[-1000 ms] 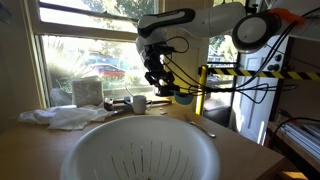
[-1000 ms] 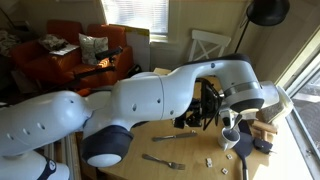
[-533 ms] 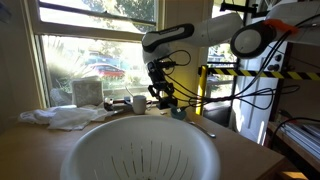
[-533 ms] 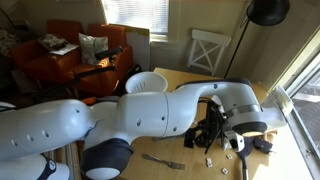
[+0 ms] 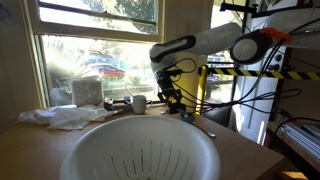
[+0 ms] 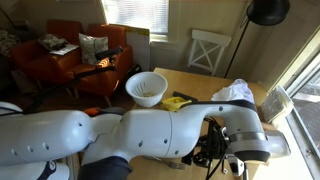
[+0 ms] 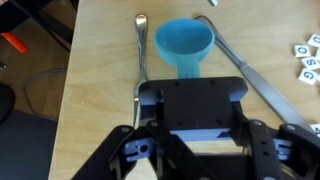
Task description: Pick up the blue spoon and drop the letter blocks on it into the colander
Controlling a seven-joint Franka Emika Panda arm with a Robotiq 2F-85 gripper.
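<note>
The handle goes down slightly toward the tabletop between the fork and the long metal utensil next. My gripper lowers and releases it there, because the spoon's bowl is empty.
The blue spoon (image 7: 185, 42) has a round teal-blue bowl with nothing in it, and its handle runs back between my fingers. My gripper (image 7: 192, 135) is shut on that handle and holds the spoon low over the wooden table; I cannot tell whether it touches. In an exterior view the gripper (image 5: 176, 100) is down near the tabletop behind the colander (image 5: 140, 150), which fills the foreground. The colander also shows as a white bowl (image 6: 147, 78) right beside the arm. Several white letter blocks (image 7: 305, 60) lie on the table beside the spoon.
A fork (image 7: 140, 55) lies left of the spoon and a long metal utensil (image 7: 250, 70) right of it. A white mug (image 5: 137, 103), a tissue box (image 5: 88, 92) and a crumpled white cloth (image 5: 65, 117) sit by the window.
My gripper has come down and moved sideways with the blue spoon, from well above the table to just over it.
</note>
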